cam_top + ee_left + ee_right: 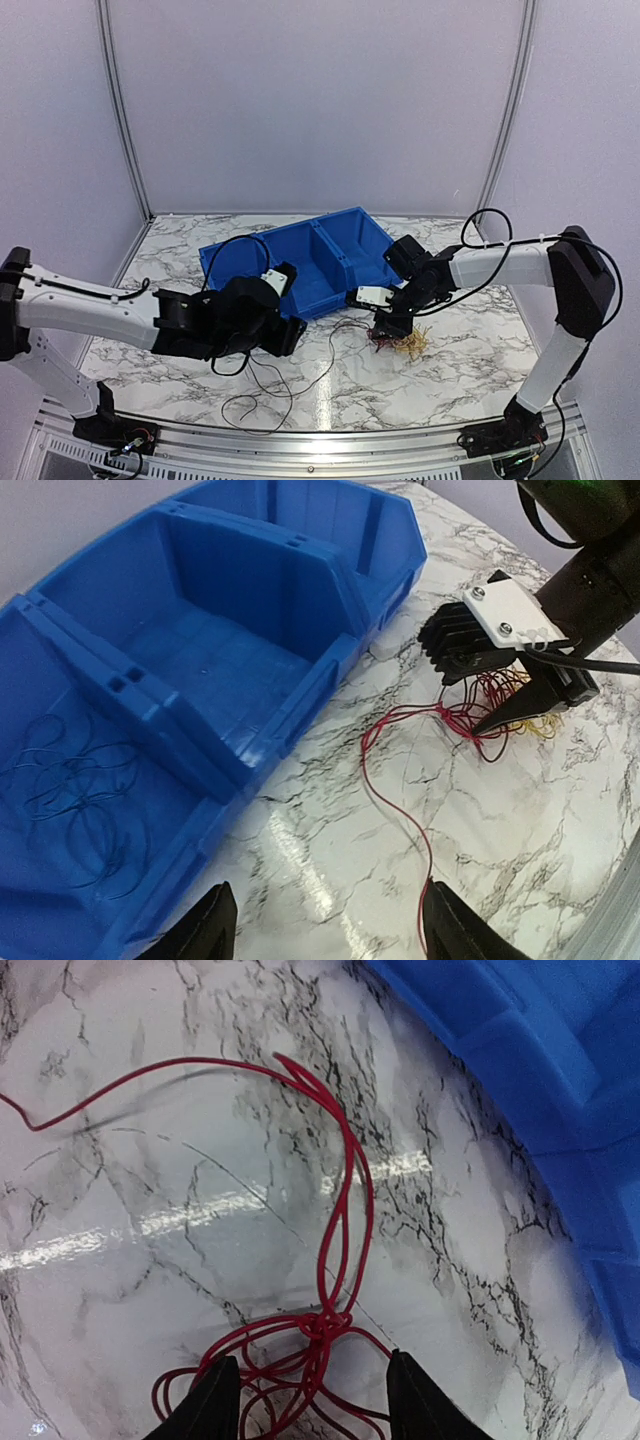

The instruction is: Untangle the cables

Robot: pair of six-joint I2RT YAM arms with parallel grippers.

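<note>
My right gripper moves down a little onto the loop of red cable [385, 340] [313, 1370] beside the red knot next and closes, since the loop's parts already lie between the open fingers.
A tangle of red cable [385, 340] with yellow cable [415, 345] lies on the marble table, right of centre. My right gripper [390, 325] hovers low over it, open, fingers either side of the red knot [335, 1325], holding nothing. One long red strand [400, 810] runs from the tangle [480, 710] to just beside the right finger [455, 930] of my left gripper [335, 935], which is open and empty. The left gripper [290, 335] sits by the bin's front. Dark blue cables [80, 800] lie looped in the bin's left compartment. Yellow strands [540, 725] show behind the right gripper's fingers.
A blue three-compartment bin [350, 235] stands at the table's back centre; its right compartment [230, 650] holds nothing. A thin strand loops toward the table's front edge [255, 400]. Thick black arm cables [240, 245] arch over both arms. White walls close the back and sides.
</note>
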